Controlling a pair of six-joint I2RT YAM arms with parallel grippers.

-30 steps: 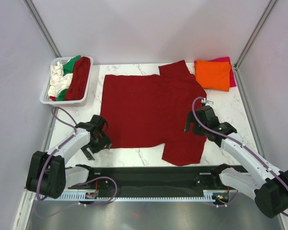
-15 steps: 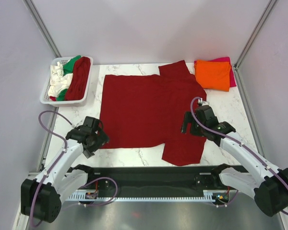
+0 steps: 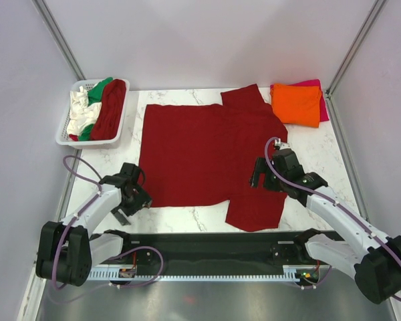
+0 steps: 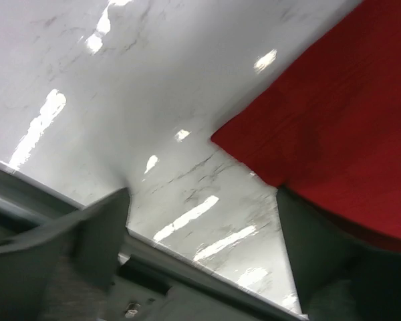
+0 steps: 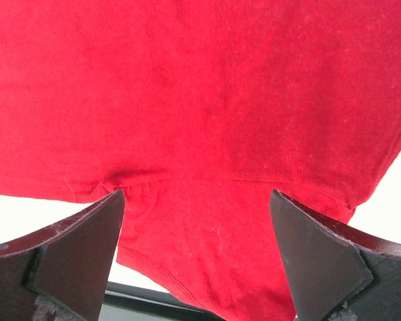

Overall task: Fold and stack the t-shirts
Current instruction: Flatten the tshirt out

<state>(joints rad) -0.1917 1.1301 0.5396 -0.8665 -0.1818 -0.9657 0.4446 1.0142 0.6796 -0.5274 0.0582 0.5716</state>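
The near sleeve's hem [image 3: 249, 230] [image 5: 214, 310] lies by the black bar, but my right gripper is over the t-shirt's seam, so I will move my right gripper back and down onto that hem.
A dark red t-shirt [image 3: 204, 150] lies spread flat on the marble table [image 3: 311, 150], one sleeve [image 3: 254, 208] toward the near edge. My left gripper [image 3: 134, 196] hovers open beside the shirt's near-left corner [image 4: 307, 127]; in the left wrist view the left gripper [image 4: 200, 234] has only bare marble between its fingers [image 4: 93, 234]. My right gripper [image 3: 262, 179] stands open over the shirt at the near sleeve's seam. The right wrist view shows the right gripper [image 5: 197, 231] with red cloth [image 5: 207, 100] below it and nothing held.
A folded orange t-shirt [image 3: 296, 104] lies on a magenta-pink one [image 3: 312, 83] at the back right. A white lattice basket [image 3: 64, 138] at the back left holds white [image 3: 78, 110], green [image 3: 99, 87] and dark red [image 3: 110, 107] t-shirts. The black rail [image 3: 207, 251] runs along the near edge.
My left arm swung outward and came back in, its gripper staying by the shirt's near-left corner. My right gripper crept slightly left over the shirt. Both stayed open.
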